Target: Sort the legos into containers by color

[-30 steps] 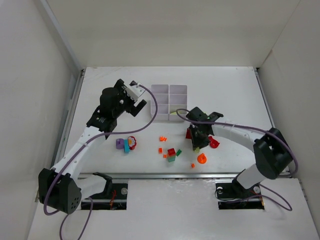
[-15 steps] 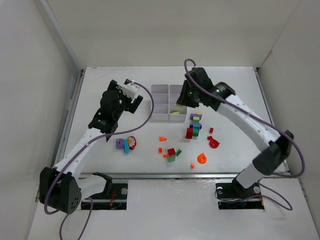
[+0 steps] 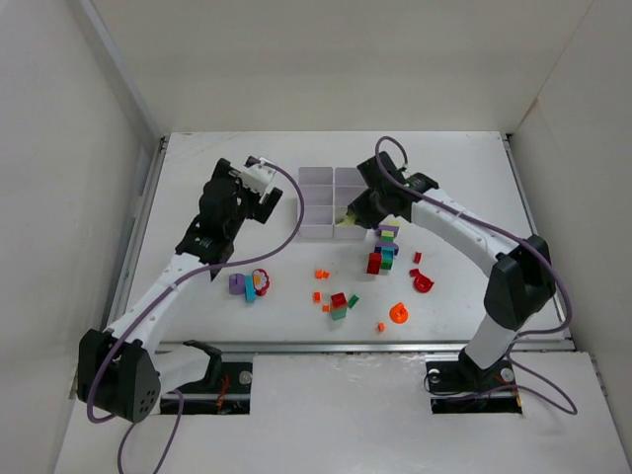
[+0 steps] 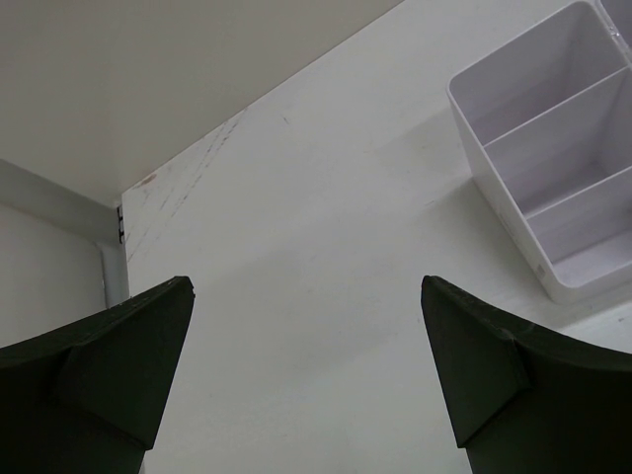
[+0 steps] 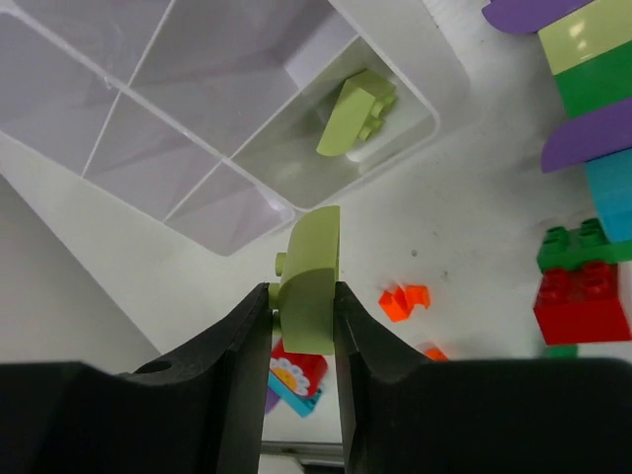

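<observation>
Another lime green lego already lies in the tray's near corner section (image 3: 349, 231). My right gripper should next carry this one down and slightly outward into it.
My right gripper (image 5: 301, 296) is shut on a lime green lego (image 5: 312, 265), held on edge just off the corner of the white tray of containers (image 5: 223, 162). Another lime green lego (image 5: 355, 114) lies in the tray's corner compartment. From above, the right gripper (image 3: 353, 213) hangs at the near right corner of the containers (image 3: 318, 174). My left gripper (image 3: 271, 203) hovers left of the tray, open and holding nothing. Its fingers (image 4: 128, 355) frame bare table, with the containers (image 4: 553, 148) to the right. Loose legos lie nearer the arm bases.
A stack of purple, lime, green, teal and red bricks (image 3: 384, 247) stands just near of the tray. A red piece (image 3: 423, 282), an orange round piece (image 3: 398, 313), small orange bits (image 3: 321, 274), a red and green block (image 3: 339, 304) and a purple, teal and red cluster (image 3: 249, 284) are scattered.
My right arm has swung from the loose bricks up to the tray with the lime green lego in its grip. The left arm has barely shifted.
</observation>
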{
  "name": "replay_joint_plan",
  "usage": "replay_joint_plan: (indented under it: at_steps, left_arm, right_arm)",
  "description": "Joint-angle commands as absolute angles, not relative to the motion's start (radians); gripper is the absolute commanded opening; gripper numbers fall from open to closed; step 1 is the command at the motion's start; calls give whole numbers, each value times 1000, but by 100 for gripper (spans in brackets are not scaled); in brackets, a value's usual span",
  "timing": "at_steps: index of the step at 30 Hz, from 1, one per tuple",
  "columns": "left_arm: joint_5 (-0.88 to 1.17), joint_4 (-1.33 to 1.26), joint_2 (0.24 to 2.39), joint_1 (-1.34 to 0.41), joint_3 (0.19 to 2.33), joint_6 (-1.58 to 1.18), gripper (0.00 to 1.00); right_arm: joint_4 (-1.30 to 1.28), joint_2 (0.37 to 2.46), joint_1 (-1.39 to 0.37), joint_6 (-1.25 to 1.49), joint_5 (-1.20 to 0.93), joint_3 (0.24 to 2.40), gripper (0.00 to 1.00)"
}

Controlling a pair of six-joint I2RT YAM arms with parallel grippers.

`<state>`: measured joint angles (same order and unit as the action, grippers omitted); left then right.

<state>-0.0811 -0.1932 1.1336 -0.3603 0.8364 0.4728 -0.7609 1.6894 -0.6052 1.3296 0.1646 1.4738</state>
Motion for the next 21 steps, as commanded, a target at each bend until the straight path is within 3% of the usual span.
replay_joint_plan:
  at_steps: [1,21]
  left_arm:
    - [-89,-245,1100,-374,824,462,100]
    - [-98,-265,1081,-374,796,471,100]
  right_arm:
    - [-692,1733,-604,1466,167,1502,0]
    - [-618,1835,-557,1565,189,1479,3]
